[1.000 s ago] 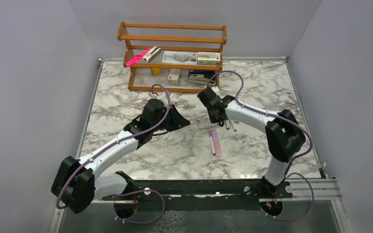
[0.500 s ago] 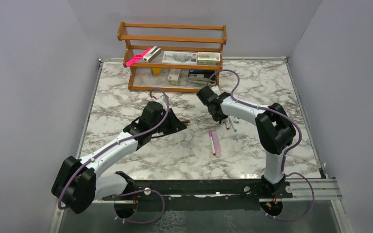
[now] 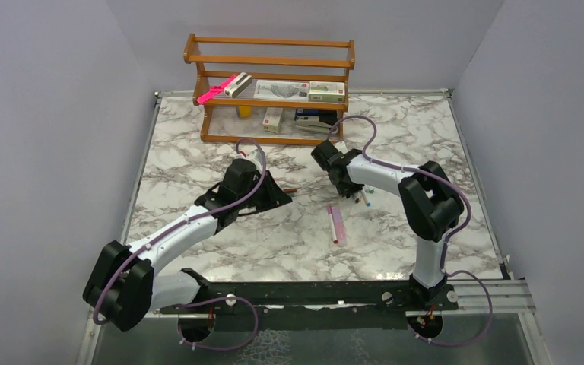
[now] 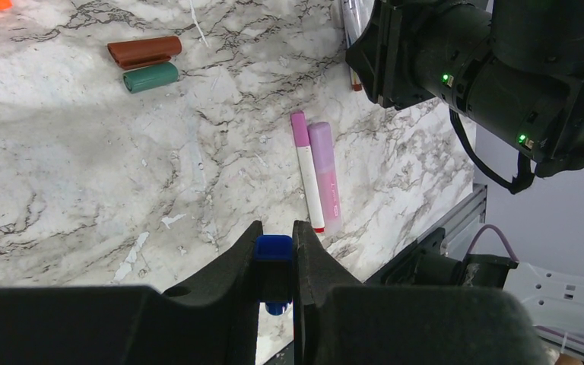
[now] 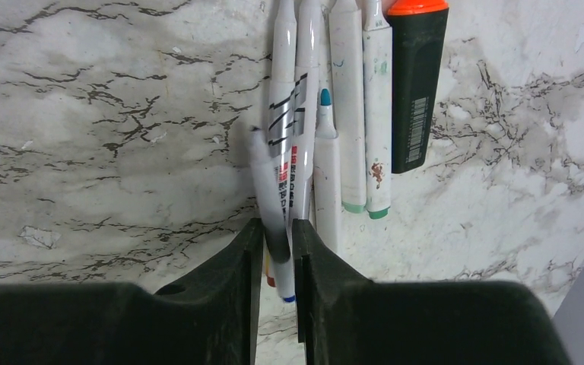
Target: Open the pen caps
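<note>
My left gripper goes left in the wrist view to the bare marble (image 4: 1,46) beside the orange piece next and releases the blue cap (image 4: 274,249) there.
My left gripper (image 4: 275,232) is shut on a blue pen cap (image 4: 274,249) above the marble table; in the top view it (image 3: 280,195) sits left of centre. A dark red cap (image 4: 144,51) and a green cap (image 4: 150,77) lie loose ahead of it. A pink-capped white marker (image 4: 306,171) lies beside a lilac piece (image 4: 325,175). My right gripper (image 5: 277,228) is letting go of a blurred white marker (image 5: 268,182), low over a row of white markers (image 5: 347,99) and a black highlighter (image 5: 417,84) with an orange end.
A wooden rack (image 3: 274,87) at the back holds small boxes and a long bright-pink item (image 3: 214,90). The right arm's black wrist (image 4: 487,68) is close to the right of the left gripper. Grey walls stand on three sides.
The right arm folded its elbow inward and its gripper dropped a little toward the row of markers. The left gripper has barely moved and still holds the blue cap.
</note>
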You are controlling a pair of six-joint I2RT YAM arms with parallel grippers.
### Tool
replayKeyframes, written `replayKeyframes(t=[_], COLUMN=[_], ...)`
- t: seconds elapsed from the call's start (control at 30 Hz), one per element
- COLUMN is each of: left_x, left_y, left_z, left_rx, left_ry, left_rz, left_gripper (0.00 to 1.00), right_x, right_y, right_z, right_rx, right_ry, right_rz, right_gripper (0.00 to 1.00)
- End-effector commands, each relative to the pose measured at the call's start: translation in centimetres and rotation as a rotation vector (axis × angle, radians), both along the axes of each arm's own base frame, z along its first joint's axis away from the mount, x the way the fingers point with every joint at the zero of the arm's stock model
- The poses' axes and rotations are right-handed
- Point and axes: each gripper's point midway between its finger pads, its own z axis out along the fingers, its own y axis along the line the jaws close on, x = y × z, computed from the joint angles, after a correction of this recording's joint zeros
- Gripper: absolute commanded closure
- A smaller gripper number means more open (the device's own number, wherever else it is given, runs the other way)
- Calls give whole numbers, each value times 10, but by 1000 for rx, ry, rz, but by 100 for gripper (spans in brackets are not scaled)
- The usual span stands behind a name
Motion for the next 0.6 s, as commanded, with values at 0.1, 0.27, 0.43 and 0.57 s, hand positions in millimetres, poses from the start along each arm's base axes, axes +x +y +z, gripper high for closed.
replayKeyframes(t=[0.1, 0.27, 0.43, 0.57], left_x=[5, 11, 24, 38], left_y=[-3, 0, 11, 22], left_z=[6, 2, -5, -12], left_rx=[-7, 16, 57, 108], left_ry=[-19, -14, -2, 8], left_rz=[-17, -15, -2, 18], left_gripper=[100, 100, 100, 100], right_x=[2, 1, -2, -7], right_y=[2, 2, 6, 10], right_z=[2, 3, 16, 23], right_rx=[38, 43, 93, 133], right_ry=[-14, -11, -26, -20], right_rz=[-4, -6, -9, -2], right_gripper=[76, 76, 75, 73])
